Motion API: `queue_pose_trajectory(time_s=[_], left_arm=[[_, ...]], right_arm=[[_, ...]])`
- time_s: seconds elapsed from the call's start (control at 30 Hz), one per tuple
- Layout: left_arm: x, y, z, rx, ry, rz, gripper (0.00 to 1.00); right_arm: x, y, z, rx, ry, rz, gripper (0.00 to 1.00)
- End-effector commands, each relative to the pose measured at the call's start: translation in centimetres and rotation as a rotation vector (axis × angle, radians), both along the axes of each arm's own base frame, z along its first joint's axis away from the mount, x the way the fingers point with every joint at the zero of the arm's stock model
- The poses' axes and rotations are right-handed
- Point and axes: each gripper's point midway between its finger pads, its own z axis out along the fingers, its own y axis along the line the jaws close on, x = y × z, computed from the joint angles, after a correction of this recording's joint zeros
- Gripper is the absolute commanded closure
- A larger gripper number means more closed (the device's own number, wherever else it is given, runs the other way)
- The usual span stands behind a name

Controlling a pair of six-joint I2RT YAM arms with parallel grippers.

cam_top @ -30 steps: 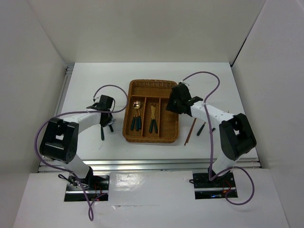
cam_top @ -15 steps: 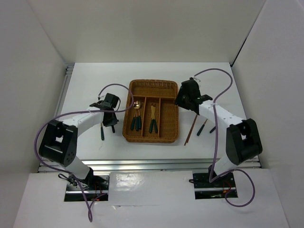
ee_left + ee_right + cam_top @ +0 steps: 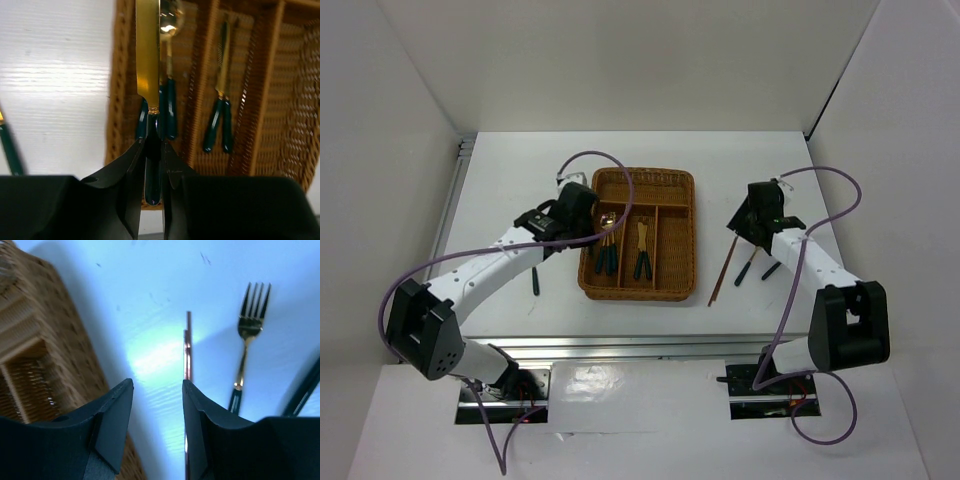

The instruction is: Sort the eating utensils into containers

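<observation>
The knife [image 3: 148, 55] needs to go down past the spoons into the tray's middle slot [image 3: 225, 94], and my left gripper needs to release it there, because matching gold-bladed knives lie in that slot.
My left gripper [image 3: 582, 212] [image 3: 152, 142] is shut on the dark teal handle of a knife [image 3: 148, 55], whose gold blade points ahead over the left edge of the wicker tray [image 3: 638, 290] [image 3: 116, 100]. The tray's left slot holds spoons [image 3: 607, 245] [image 3: 170, 20], and its middle slot holds two more teal-handled utensils [image 3: 642, 250] [image 3: 222, 90]. My right gripper [image 3: 757, 215] [image 3: 157, 382] hangs open and empty, right of the tray. Below it, the reddish-brown chopsticks [image 3: 720, 277] [image 3: 187, 350] and a fork [image 3: 746, 268] [image 3: 247, 340] lie on the table.
One teal-handled utensil [image 3: 535, 281] lies on the table left of the tray, and another [image 3: 770, 270] [image 3: 302, 390] right of the fork. The tray's wicker wall [image 3: 45, 315] rises left of my right gripper. White walls enclose the table.
My left arm swung right and carried the knife from the table to the tray's left edge. My right arm moved right, from the tray's right side to above the chopsticks.
</observation>
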Motion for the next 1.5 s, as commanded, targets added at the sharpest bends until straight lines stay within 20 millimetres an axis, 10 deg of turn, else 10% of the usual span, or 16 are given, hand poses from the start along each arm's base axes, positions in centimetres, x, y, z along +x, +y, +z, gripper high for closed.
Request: queue_pose_trajectory(time_s=[0.0, 0.57, 1.1, 1.47], left_arm=[[0.4, -3.8, 1.4, -0.082, -0.034, -0.103, 0.79], [0.0, -13.2, -2.5, -0.216, 0.044, -0.297, 0.78], [0.2, -14.3, -7.1, -0.165, 0.145, -0.273, 0.73], [0.6, -13.7, -6.2, -0.114, 0.125, -0.286, 0.43]], right_arm=[[-1.2, -0.2, -0.3, 0.005, 0.017, 0.0, 0.48], [-4.5, -1.9, -2.5, -0.03, 0.077, -0.073, 0.4], [-5.0, -2.6, -3.7, -0.049, 0.112, -0.094, 0.38], [-6.7, -2.9, -5.1, -0.051, 0.188, -0.122, 0.38]])
